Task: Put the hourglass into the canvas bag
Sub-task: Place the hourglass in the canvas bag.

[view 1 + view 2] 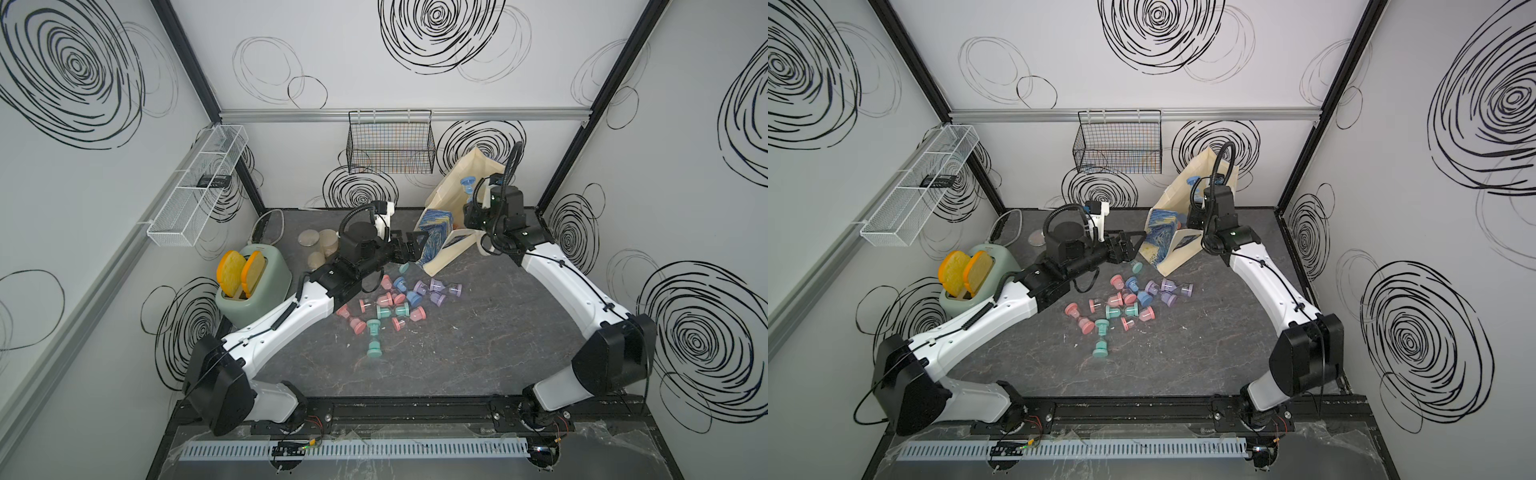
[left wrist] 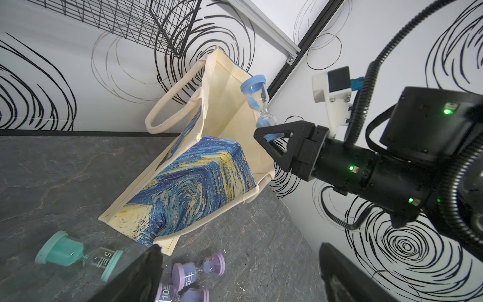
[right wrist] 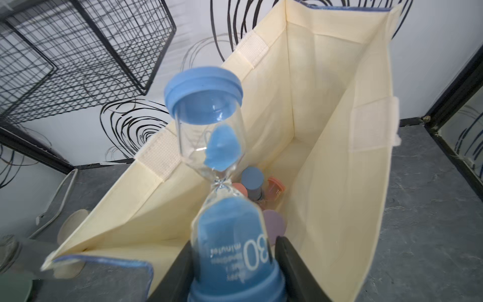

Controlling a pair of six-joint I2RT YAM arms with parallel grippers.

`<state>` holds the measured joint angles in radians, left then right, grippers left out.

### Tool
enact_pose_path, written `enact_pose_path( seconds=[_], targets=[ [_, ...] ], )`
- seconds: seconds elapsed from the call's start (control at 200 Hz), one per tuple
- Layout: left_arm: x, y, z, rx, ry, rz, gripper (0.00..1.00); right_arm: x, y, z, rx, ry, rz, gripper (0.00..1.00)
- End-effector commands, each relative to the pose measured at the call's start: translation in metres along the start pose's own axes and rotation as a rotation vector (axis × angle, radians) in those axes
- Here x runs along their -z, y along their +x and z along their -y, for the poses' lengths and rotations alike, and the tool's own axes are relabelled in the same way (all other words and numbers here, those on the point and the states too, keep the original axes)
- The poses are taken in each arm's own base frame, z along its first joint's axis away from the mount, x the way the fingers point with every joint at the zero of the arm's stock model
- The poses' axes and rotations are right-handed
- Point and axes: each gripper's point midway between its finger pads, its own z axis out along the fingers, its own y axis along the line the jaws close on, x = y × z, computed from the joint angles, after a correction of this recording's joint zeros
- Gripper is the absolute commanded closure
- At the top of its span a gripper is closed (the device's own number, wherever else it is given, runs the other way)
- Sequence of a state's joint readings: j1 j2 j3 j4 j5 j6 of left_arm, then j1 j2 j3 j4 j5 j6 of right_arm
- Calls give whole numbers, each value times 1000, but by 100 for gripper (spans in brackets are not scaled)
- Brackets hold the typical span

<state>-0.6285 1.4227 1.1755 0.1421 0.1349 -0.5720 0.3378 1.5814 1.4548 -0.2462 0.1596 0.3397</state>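
Next, my right gripper should push outward and down into the canvas bag to release the blue hourglass, since the bag's bottom (image 3: 262,193) lies below and outward of it.
A blue hourglass (image 3: 230,243) marked 30 is clamped by its lower bulb in my right gripper (image 3: 234,251), which is shut on it. It hangs over the open mouth of the canvas bag (image 3: 326,130), whose bottom holds several other hourglasses (image 3: 252,180). Both top views show the bag (image 1: 449,195) (image 1: 1177,195) leaning at the back right, with the held hourglass (image 1: 467,185) (image 1: 1192,183) above its opening. My left gripper (image 1: 415,249) (image 2: 240,277) is open and holds nothing. It sits low beside the bag's blue-and-yellow printed side (image 2: 198,183).
Several loose hourglasses (image 1: 399,303) lie scattered mid-table, a teal one (image 2: 78,256) and purple ones (image 2: 198,272) near my left gripper. A green toaster (image 1: 253,286) stands at the left. A black wire basket (image 1: 390,143) hangs on the back wall and a white wire shelf (image 1: 199,183) on the left wall.
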Motion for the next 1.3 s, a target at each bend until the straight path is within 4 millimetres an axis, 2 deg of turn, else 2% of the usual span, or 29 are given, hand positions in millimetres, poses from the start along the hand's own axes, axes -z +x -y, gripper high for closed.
enact_pose_path(
  seconds=[0.0,0.13,0.24,0.365,0.505,0.775,1.141,1.296],
  targets=[
    [-16,-23,13,7,51,73,4,-12,-28,3,19,38,65,70],
    [-37,-20,1,15,40,78,4,-36,-28,12,28,59,44,69],
    [-55,-15,-7,40,43,52,4,-57,-17,23,40,88,-12,68],
    [-67,-10,-10,46,51,35,4,-68,-9,31,48,94,-35,65],
    [-74,-7,-16,76,41,43,4,-79,8,30,59,72,-80,61],
    [-78,-5,-21,101,29,62,4,-84,29,28,90,70,-133,53],
    [-74,-9,-24,101,10,86,4,-80,47,47,115,177,-167,46],
    [-75,-10,-24,104,5,96,4,-80,51,45,116,161,-177,42]
  ],
)
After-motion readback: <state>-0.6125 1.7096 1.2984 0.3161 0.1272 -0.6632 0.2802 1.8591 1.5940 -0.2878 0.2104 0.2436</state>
